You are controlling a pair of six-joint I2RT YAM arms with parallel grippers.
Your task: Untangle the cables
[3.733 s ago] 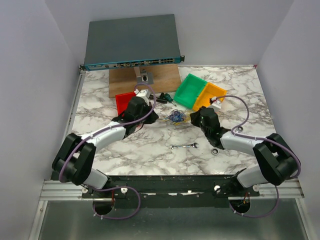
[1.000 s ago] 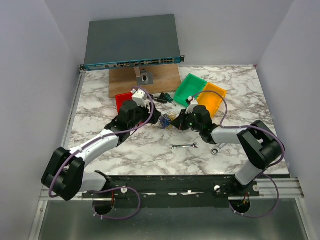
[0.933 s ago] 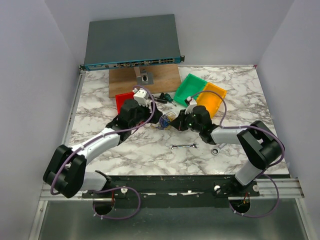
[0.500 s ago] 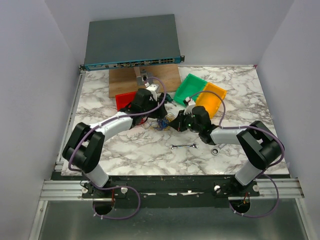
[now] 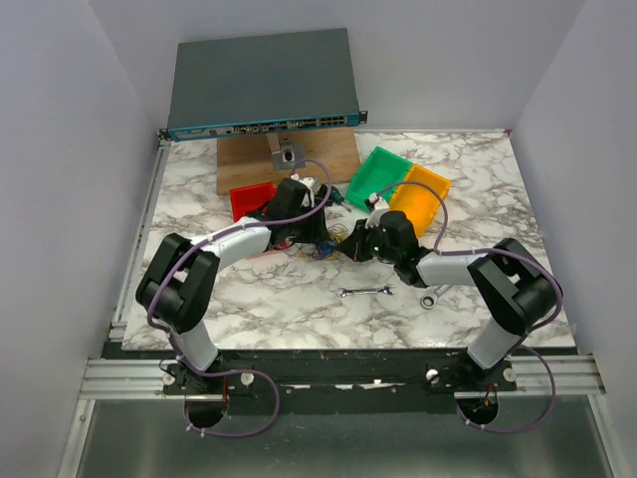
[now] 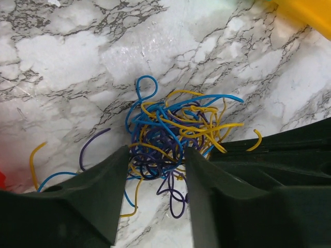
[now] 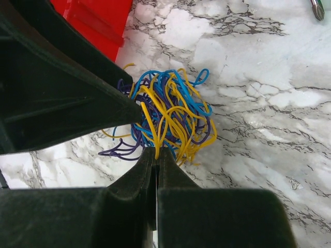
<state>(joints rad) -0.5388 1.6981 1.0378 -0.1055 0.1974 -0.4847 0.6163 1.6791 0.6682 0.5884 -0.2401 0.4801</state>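
Note:
The right gripper pulls toward the yellow-orange bin (image 5: 419,196), to its right in the top view, next and releases the yellow cable, since that cable joins the knot.
The cables (image 6: 176,129) are a small knot of thin blue, yellow and purple wires lying on the marble table (image 5: 299,299) between the two arms, also seen as the cables (image 5: 336,239) from above. My left gripper (image 6: 158,154) is open, its fingers straddling the near side of the knot with purple loops in the gap. My right gripper (image 7: 156,152) is shut on a yellow strand at the edge of the cables (image 7: 173,116). From above, the left gripper (image 5: 317,237) and right gripper (image 5: 356,242) face each other across the knot. A few loose strands (image 6: 36,155) trail to the left.
A red bin (image 5: 249,199) sits just behind the left gripper. Green (image 5: 378,177) and yellow-orange (image 5: 418,199) bins stand behind the right one. A silver wrench (image 5: 366,292) and another (image 5: 430,299) lie nearer the front. A wooden board (image 5: 289,159) and network switch (image 5: 264,85) are at the back.
My left arm has swung right and reached the knot, and its jaws have opened around it. The right gripper has stayed shut on the knot, moving left.

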